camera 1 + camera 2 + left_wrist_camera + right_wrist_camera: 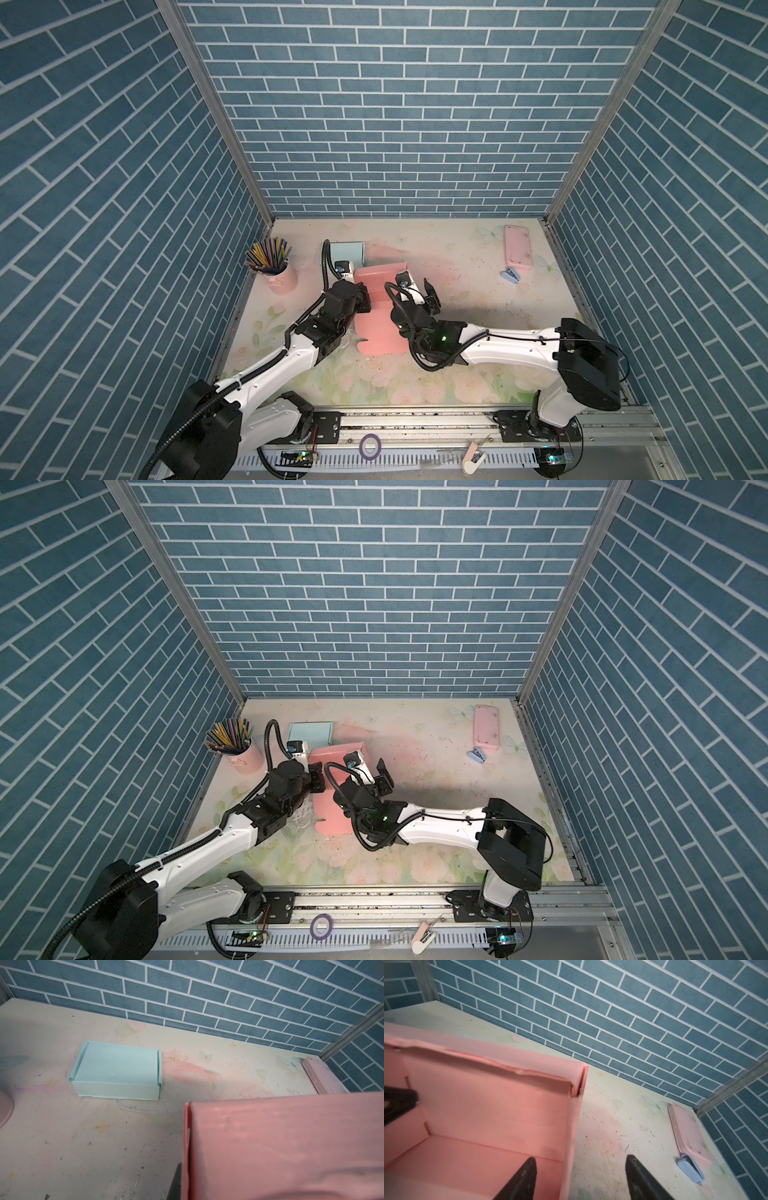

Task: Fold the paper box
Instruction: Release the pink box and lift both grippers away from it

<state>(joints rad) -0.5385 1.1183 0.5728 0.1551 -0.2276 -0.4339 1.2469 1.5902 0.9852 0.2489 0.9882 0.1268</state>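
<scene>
The box's sides stand raised, so my left gripper will next turn, pull the box back over the flowered tabletop behind the gripper, and let go of the box's side.
The pink paper box (pixel 379 332) (pixel 332 812) lies mid-table, its back and side walls raised and its lid flap flat toward the front. My left gripper (pixel 365 297) (pixel 318 777) (pixel 182 1188) is shut on the box's left wall (pixel 187 1147); one dark finger (pixel 176 1182) shows outside that wall. My right gripper (pixel 419 293) (pixel 374 775) (pixel 580 1160) is open and straddles the box's right wall (pixel 571 1136) without pinching it, one fingertip inside the box (pixel 488 1115) and one over the table.
A folded light blue box (pixel 348 253) (pixel 116 1076) stands just behind the left gripper. A pink cup of pencils (pixel 276 274) is at the left edge. A pink case (pixel 517 249) (pixel 689 1136) and a small blue clip (pixel 510 275) (pixel 690 1169) lie at the back right.
</scene>
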